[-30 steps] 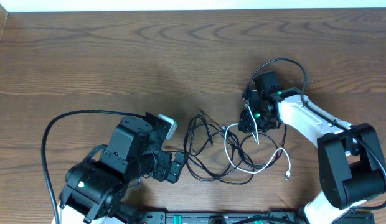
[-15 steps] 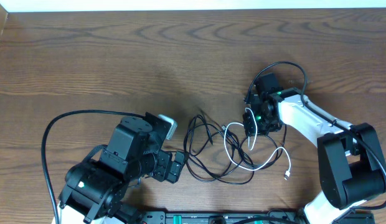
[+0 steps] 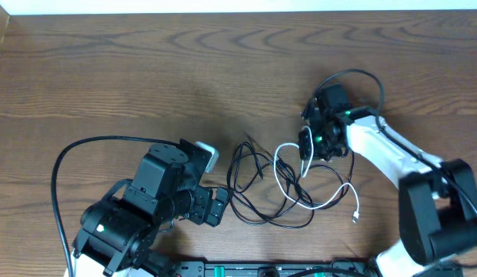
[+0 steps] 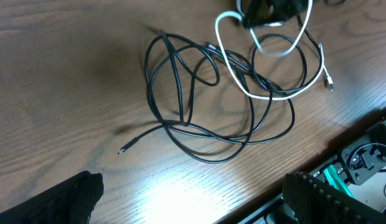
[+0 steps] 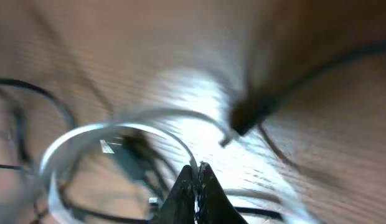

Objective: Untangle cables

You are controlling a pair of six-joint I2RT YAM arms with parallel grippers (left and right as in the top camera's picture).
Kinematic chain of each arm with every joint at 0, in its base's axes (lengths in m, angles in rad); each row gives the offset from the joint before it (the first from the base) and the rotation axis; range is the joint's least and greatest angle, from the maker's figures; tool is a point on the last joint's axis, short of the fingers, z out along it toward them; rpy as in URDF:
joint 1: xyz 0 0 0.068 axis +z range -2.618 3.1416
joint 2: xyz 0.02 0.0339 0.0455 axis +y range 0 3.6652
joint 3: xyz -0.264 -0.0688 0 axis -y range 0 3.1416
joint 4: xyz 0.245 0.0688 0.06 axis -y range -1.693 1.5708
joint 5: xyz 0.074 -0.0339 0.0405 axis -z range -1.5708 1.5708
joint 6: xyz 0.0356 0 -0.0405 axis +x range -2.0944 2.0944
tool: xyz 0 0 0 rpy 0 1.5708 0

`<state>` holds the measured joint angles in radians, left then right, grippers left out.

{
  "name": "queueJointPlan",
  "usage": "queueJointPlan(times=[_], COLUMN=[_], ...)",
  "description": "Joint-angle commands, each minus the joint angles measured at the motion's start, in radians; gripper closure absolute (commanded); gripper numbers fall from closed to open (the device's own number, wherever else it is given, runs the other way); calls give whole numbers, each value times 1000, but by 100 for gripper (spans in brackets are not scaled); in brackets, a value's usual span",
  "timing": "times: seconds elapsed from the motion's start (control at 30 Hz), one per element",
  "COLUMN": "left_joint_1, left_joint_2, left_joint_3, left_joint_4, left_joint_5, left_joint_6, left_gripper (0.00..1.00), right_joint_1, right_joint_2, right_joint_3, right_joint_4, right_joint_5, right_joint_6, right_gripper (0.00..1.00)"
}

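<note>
The bare tabletop is to the right of my right gripper in the overhead view. My right gripper should pull the white cable there next, away from the tangle, and let it go.
A tangle of thin black cables [image 3: 258,188] and one white cable [image 3: 288,181] lies on the wooden table near the front, also in the left wrist view as black loops [image 4: 199,93] and a white loop [image 4: 268,93]. My right gripper [image 3: 306,146] is shut on the white cable [image 5: 118,134] and holds a loop of it above the table at the tangle's right side. My left gripper [image 3: 211,181] is open and empty, left of the tangle; its fingers frame the left wrist view [image 4: 193,199].
The white cable's plug end [image 3: 355,218] lies to the right of the tangle. A loose black plug end [image 4: 122,150] points toward my left gripper. The table's front edge and a rail with electronics [image 4: 361,162] run close in front of the tangle.
My right gripper has lifted and moved slightly back and left with the white cable, pulling its loop up and leftward. The left arm has not moved.
</note>
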<state>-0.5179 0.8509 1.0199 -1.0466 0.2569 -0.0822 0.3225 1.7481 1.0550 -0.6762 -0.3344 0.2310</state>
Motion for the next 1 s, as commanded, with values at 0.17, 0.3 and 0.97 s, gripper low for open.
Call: queueJointPlan(times=[0.17,0.3,0.97], left_joint_1=[3,3,3], left_joint_2=[-3,-3,-3], left_joint_3=[11,11,11], left_joint_4=[-16,-15,-23], left_joint_5=[4,4,4], left_joint_6=[-5,-5,-5], left_gripper=[2,2,2], right_joint_1=[-53,-127,-782], right_joint_2=[-268,-380,-683], right_joint_3=[133,169,196], right_joint_4=[3,11,108], right_joint_5=[172,372,531], right_joint_6=[68,132,280], right_gripper=[99,99,99])
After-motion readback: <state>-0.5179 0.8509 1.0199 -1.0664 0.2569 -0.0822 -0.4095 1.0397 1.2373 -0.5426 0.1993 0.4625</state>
